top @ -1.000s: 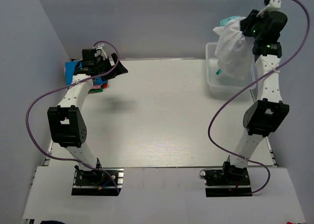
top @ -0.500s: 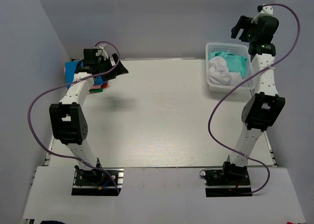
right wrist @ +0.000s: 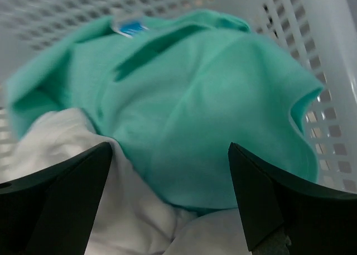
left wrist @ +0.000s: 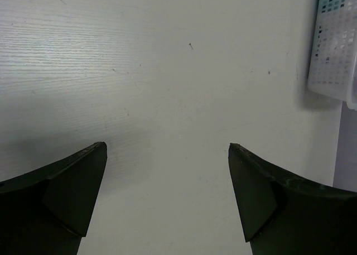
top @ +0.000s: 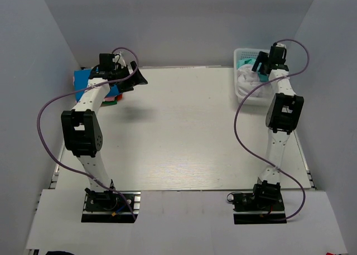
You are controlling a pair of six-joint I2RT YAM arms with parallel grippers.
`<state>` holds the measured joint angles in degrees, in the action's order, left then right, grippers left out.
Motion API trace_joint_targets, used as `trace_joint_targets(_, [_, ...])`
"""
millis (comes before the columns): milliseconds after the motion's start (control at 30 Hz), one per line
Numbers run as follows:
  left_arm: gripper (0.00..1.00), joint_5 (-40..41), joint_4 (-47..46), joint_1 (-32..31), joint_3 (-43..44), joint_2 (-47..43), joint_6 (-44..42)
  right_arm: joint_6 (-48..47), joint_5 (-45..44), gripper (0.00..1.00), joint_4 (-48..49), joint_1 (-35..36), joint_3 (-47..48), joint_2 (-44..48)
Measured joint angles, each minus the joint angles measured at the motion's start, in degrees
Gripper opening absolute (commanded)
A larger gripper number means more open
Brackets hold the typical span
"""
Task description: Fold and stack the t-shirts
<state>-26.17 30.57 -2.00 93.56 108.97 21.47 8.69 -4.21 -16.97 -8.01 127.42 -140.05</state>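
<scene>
My right gripper has white cloth under one finger, so next I will shift it toward the basket's side and then lower it onto the teal t-shirt's fold (right wrist: 254, 121).
A crumpled white t-shirt (top: 249, 81) and a teal-green t-shirt (top: 245, 58) lie in the white lattice basket (top: 239, 96) at the back right. My right gripper (top: 261, 62) hangs just above them, open and holding nothing. In the right wrist view the teal t-shirt (right wrist: 189, 104) fills the gap between the fingers (right wrist: 168, 149), with the white t-shirt (right wrist: 61, 154) to its lower left. A stack of folded t-shirts, bright blue on top (top: 82, 78), sits at the back left. My left gripper (top: 135, 79) is open beside that stack, over bare table (left wrist: 167, 146).
The basket wall (right wrist: 312, 48) rises close behind and to the right of the teal cloth. The basket (left wrist: 334, 43) also shows at the far right of the left wrist view. Grey walls enclose the table on three sides.
My right gripper let go of the white t-shirt, which fell into the basket. The right arm then came down toward the basket. The left arm barely moved.
</scene>
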Motion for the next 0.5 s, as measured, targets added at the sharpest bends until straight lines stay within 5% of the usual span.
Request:
trace_joint_targets(200, [1.00,0.0,1.0,-0.4,0.5,0.0,0.0,7.1,-13.4,0.89,0.5,0.7,0.0,-4.4])
trace_joint_targets(500, [1.00,0.4,2.4,-0.4,0.5,0.0,0.2,11.3,-17.6,0.86,1.9,1.2,0.3,-4.8])
